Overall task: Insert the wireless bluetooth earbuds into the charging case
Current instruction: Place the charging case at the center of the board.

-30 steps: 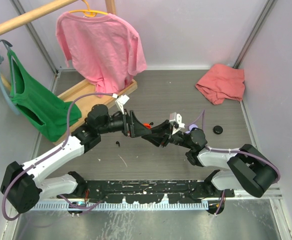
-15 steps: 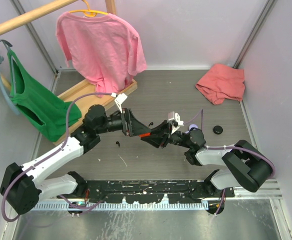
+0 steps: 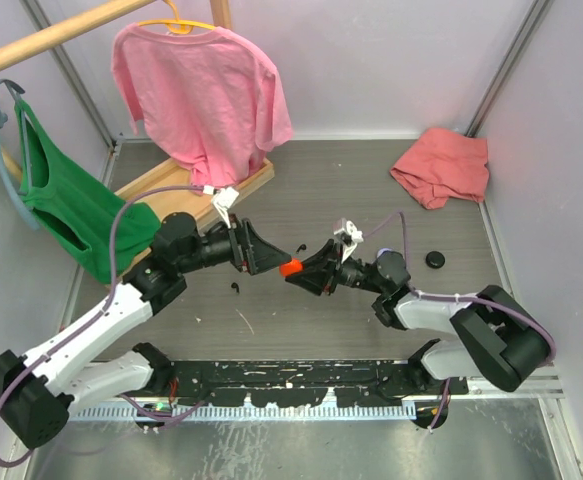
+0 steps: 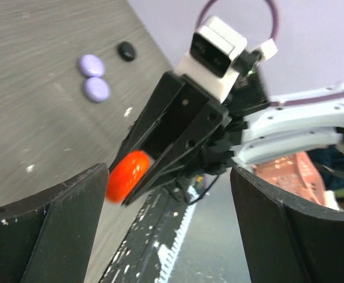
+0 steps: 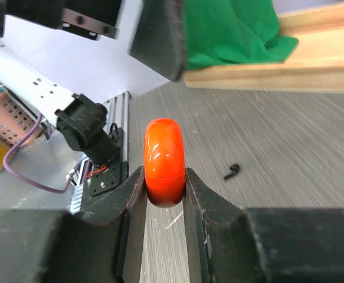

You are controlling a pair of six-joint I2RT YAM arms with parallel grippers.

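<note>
The tabletop beside the lilac cases is bare, below my right gripper and to its right in the top view. Next, I should swing my right gripper there, tip it down, lower it and let go.
My right gripper (image 5: 164, 183) is shut on a closed orange-red round case (image 5: 164, 160) and holds it edge-up above the table. The case also shows in the top view (image 3: 290, 268) and the left wrist view (image 4: 127, 175). My left gripper (image 3: 268, 261) is open and empty. It faces the case from the left with a small gap, its jaws spread wide (image 4: 169, 177). A tiny black earbud (image 5: 232, 171) lies on the table below, also in the top view (image 3: 235, 288). Another small black bit (image 3: 299, 246) lies near the grippers. No lilac or orange-red earbud shows.
Two lilac round cases (image 4: 94, 76) and a black round case (image 4: 126, 51) lie on the table behind the right arm; the black one shows in the top view (image 3: 436, 259). A wooden rack (image 3: 186, 180) with pink and green shirts stands back left. A red cloth (image 3: 441, 165) lies back right.
The left arm has drawn back to the left, off the right gripper. The right gripper still holds the orange-red case, which now shows between the two grippers.
</note>
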